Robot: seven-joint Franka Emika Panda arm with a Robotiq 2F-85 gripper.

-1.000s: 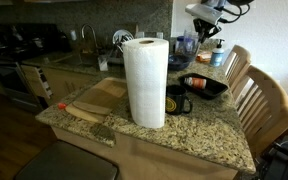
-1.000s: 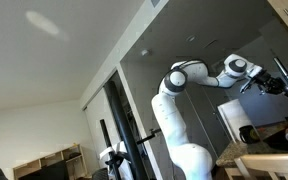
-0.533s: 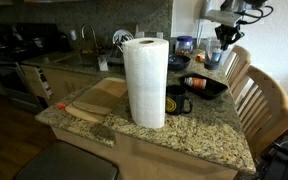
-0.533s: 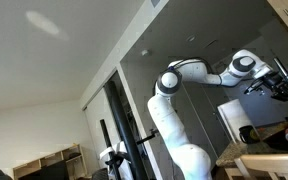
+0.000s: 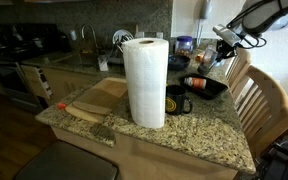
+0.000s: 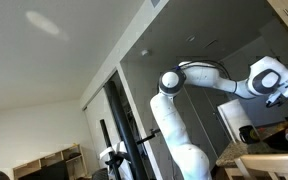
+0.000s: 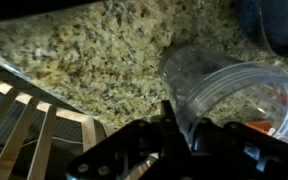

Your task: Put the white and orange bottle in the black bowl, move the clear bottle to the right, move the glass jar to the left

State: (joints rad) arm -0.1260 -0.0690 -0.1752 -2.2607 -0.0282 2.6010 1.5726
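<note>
My gripper shifts the clear bottle toward the counter's edge beside the wooden chairs (image 7: 121,84) next, where granite lies open, then releases it.
In the wrist view my gripper (image 7: 184,122) is shut on the clear bottle (image 7: 229,85), a ribbed see-through cylinder held tilted above the speckled granite counter (image 7: 94,60). In an exterior view the gripper (image 5: 222,46) hangs over the far right of the counter, behind the wide black bowl (image 5: 205,86). A small white and orange bottle (image 5: 205,61) seems to lie on its side in the bowl. A bluish glass jar (image 5: 187,46) stands further back. In an exterior view the arm (image 6: 214,82) reaches to the right edge, above the bowl (image 6: 286,138).
A tall paper towel roll (image 5: 144,82) stands mid-counter with a black mug (image 5: 177,101) beside it. A cutting board (image 5: 96,98) lies to its left. Wooden chairs (image 5: 262,100) stand off the counter's right edge; chair slats (image 7: 24,135) show below the gripper.
The arm has swung right and its body still shows at the top right of the picture. The gripper is still closed round the clear bottle and carries it right, off its earlier spot.
</note>
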